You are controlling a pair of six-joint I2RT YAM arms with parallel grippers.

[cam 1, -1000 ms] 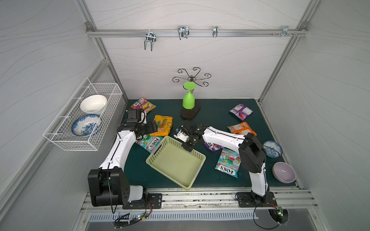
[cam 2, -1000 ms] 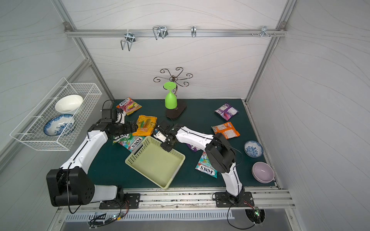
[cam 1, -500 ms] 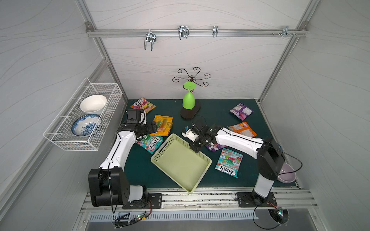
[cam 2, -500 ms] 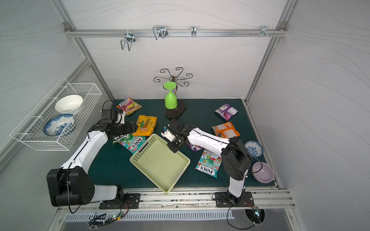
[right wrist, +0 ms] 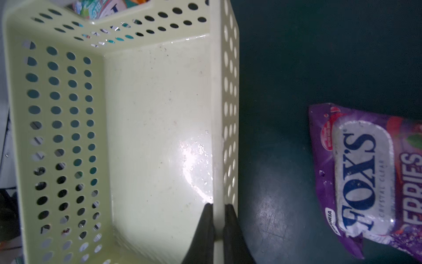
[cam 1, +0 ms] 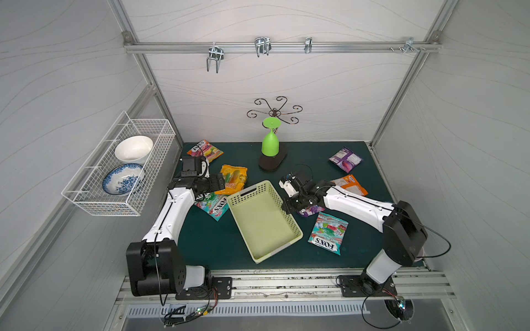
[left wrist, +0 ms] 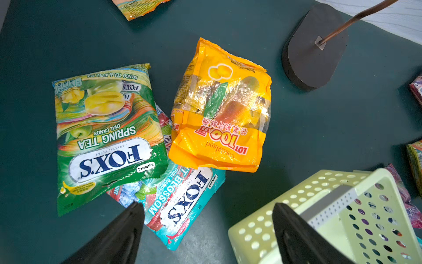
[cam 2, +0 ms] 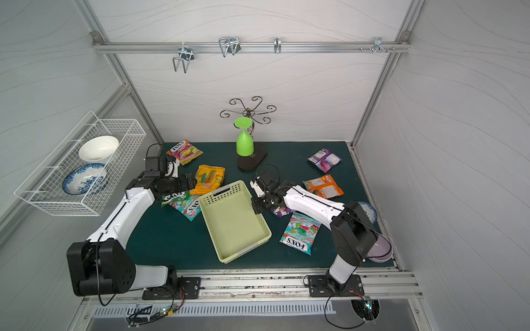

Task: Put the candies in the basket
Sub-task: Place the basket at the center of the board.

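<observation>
My right gripper will turn the slantwise basket straight while shifting it toward the bag, then release, since bare mat by the purple FOX'S bag lies beside the gripper.
The empty pale yellow-green basket lies slantwise mid-mat. My right gripper is shut on the basket's right wall, one finger inside and one outside. My left gripper hangs open over a teal candy bag near the basket's far left corner. A green bag and a yellow-orange bag lie beside it. Other candies: a pink-orange bag, a purple bag, an orange bag, a purple FOX'S bag and a teal bag.
A white wire rack with two bowls hangs on the left wall. An upturned green goblet hangs on a stand with a dark base at the back. A blue bowl and a lilac bowl sit at the right edge.
My right gripper, shut on the basket's wall, has pulled the basket to the right and turned it. The right arm has swung outward. The left arm has stayed put.
</observation>
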